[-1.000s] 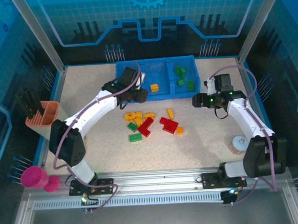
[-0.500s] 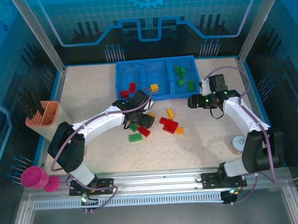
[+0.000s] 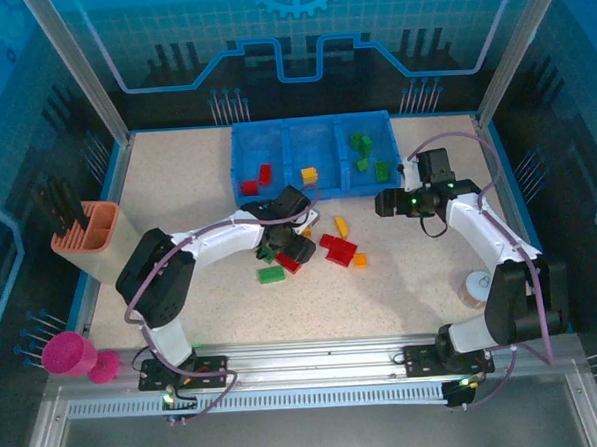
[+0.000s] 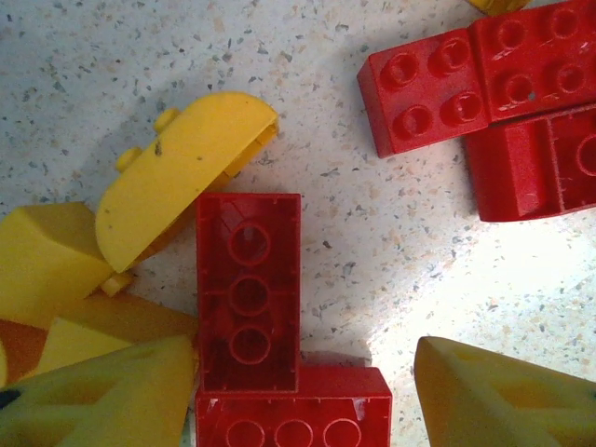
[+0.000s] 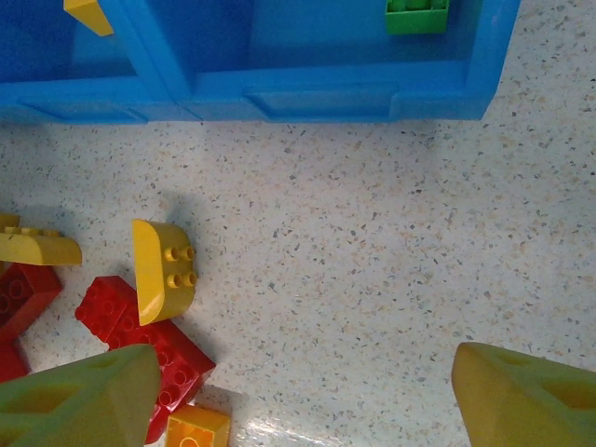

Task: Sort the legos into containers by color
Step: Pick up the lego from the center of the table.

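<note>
The upturned red brick (image 4: 249, 293) is below my left gripper, which should lower its open fingers around the brick and close across the brick's width.
The blue tray (image 3: 309, 133) holds red legos (image 3: 256, 178) in its left container, a yellow one (image 3: 309, 174) in the middle and green ones (image 3: 365, 150) in the right. Loose legos lie in front: a green brick (image 3: 271, 274), red bricks (image 3: 338, 249), a yellow piece (image 3: 341, 225). My left gripper (image 3: 292, 246) hangs low over this pile, open; in the left wrist view the left gripper (image 4: 303, 396) straddles an upturned red brick (image 4: 249, 289), its left finger close beside it. My right gripper (image 3: 385, 201) is open, and the right wrist view shows the right gripper (image 5: 298, 400) over bare table near a yellow curved brick (image 5: 163, 270).
A peach slotted holder (image 3: 89, 229) stands at the left edge and a magenta cup (image 3: 70, 353) at the near left corner. A small round object (image 3: 474, 289) sits by the right arm's base. The tray's front wall (image 5: 326, 93) lies just beyond the right gripper.
The left arm swung from the tray's left container down to the loose pile, and its jaws opened. Red bricks now show in that container. The right gripper shifted slightly left.
</note>
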Action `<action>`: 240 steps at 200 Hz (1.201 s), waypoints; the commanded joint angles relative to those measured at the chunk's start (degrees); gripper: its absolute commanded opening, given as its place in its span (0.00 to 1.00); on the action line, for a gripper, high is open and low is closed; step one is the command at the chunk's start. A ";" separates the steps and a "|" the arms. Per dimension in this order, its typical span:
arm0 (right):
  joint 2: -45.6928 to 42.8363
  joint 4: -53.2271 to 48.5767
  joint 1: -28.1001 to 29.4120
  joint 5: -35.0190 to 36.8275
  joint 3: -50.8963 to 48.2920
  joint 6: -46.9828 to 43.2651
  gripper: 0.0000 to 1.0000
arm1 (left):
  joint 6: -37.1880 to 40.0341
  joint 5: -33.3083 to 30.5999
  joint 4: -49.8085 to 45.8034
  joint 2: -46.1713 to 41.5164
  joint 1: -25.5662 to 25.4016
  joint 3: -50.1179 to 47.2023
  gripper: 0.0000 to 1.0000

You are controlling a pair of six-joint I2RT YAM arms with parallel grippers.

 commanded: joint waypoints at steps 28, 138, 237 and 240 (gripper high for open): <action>-1.47 -1.58 0.79 0.37 -0.03 -0.07 0.84 | 1.49 -0.42 3.45 3.12 -0.43 -0.68 0.65; -2.39 -3.09 0.83 1.66 -0.07 -0.79 0.85 | 0.11 -3.65 3.24 10.59 -0.42 1.11 0.55; -0.15 -2.81 2.06 1.40 1.34 -0.69 0.86 | -2.68 -6.16 -0.65 -1.42 5.25 8.49 0.18; -0.11 -2.81 2.11 1.39 1.34 -0.70 0.86 | -2.78 -6.31 -0.83 -2.10 5.91 9.07 0.18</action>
